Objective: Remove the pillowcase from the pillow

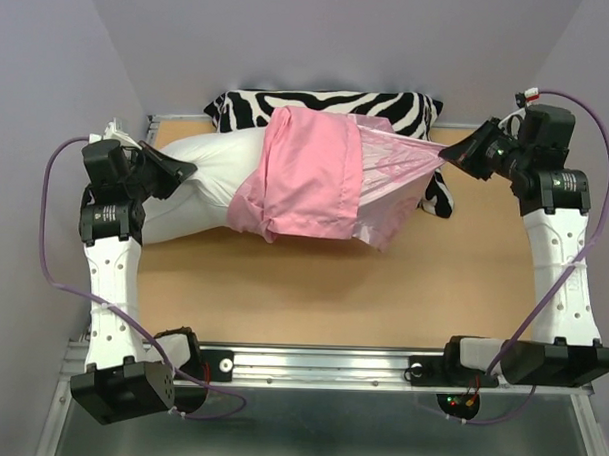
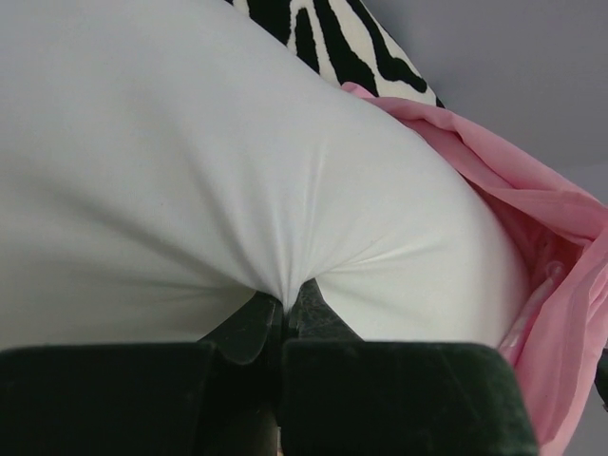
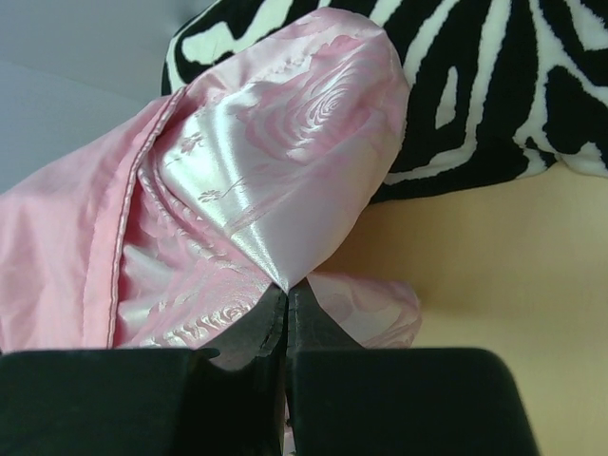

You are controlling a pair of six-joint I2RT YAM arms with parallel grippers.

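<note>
Next, my left gripper pulls away from the pillowcase, then back, and releases the pillow on the open tabletop, because the pillowcase still covers the pillow's other half.
The white pillow is held up above the table, its left half bare. The pink satin pillowcase covers its right half and is stretched taut to the right. My left gripper is shut on a pinch of the pillow's white fabric at its left end. My right gripper is shut on the pillowcase's rose-patterned corner, held above the table. In the left wrist view the pillowcase is bunched at the right.
A black-and-white zebra-striped cushion lies behind the pillow against the back wall; it also shows in the right wrist view. The tan tabletop stretches in front. A metal rail runs along the near edge.
</note>
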